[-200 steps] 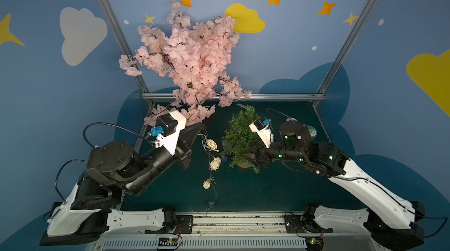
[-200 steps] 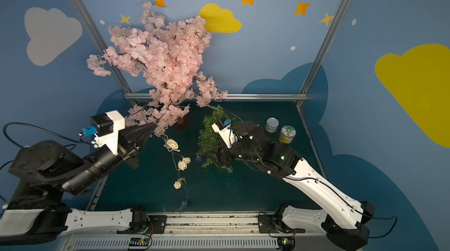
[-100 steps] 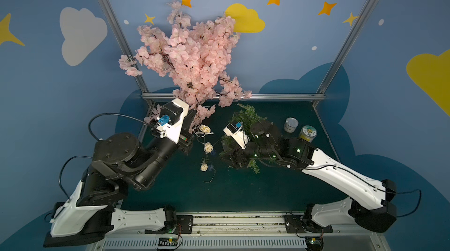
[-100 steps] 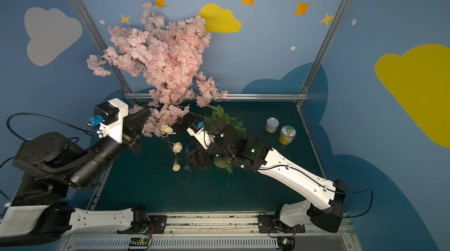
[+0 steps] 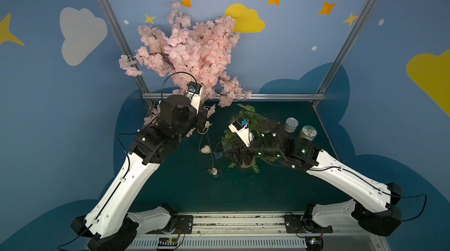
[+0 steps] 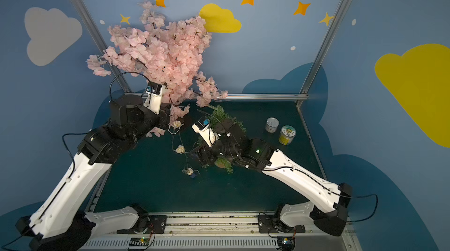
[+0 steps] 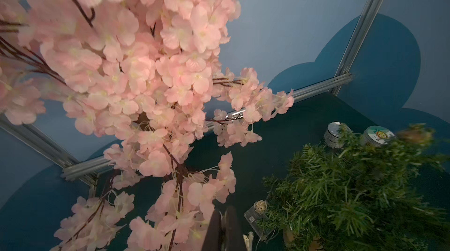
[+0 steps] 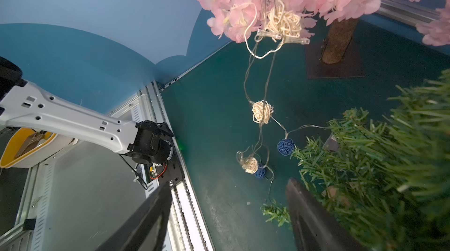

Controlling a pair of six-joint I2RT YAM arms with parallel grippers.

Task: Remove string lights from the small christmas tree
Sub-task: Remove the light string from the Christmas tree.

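A cream ball hangs below my left gripper and clear of the tree, so my right gripper needs to move away from the tree's needles and onto that ball next.
The small christmas tree [image 5: 246, 118] stands mid-table in its tan pot [image 5: 246, 164]. The string lights [image 5: 206, 150] hang as a thin wire with cream and blue balls from my left gripper [image 5: 205, 120], which is shut on the wire beside the pink blossoms. The lowest balls [image 8: 250, 164] rest on the table. From a blue ball [image 8: 286, 147] the wire runs on into the tree's needles. In the left wrist view the clear box [image 7: 255, 218] sits against the tree. My right gripper [image 8: 229, 182] is open at the tree's left side, one finger against the needles, holding nothing.
A large pink blossom tree [image 5: 190, 50] overhangs the back left, its trunk [image 8: 338, 40] on a dark base. Two tins [image 5: 291, 124] [image 5: 308, 133] stand at the back right. A metal rail [image 5: 280, 96] borders the back of the table.
My left arm has swung up and back toward the blossom tree, lifting the strand. My right arm has reached left across the small tree, and its jaws have opened a little wider.
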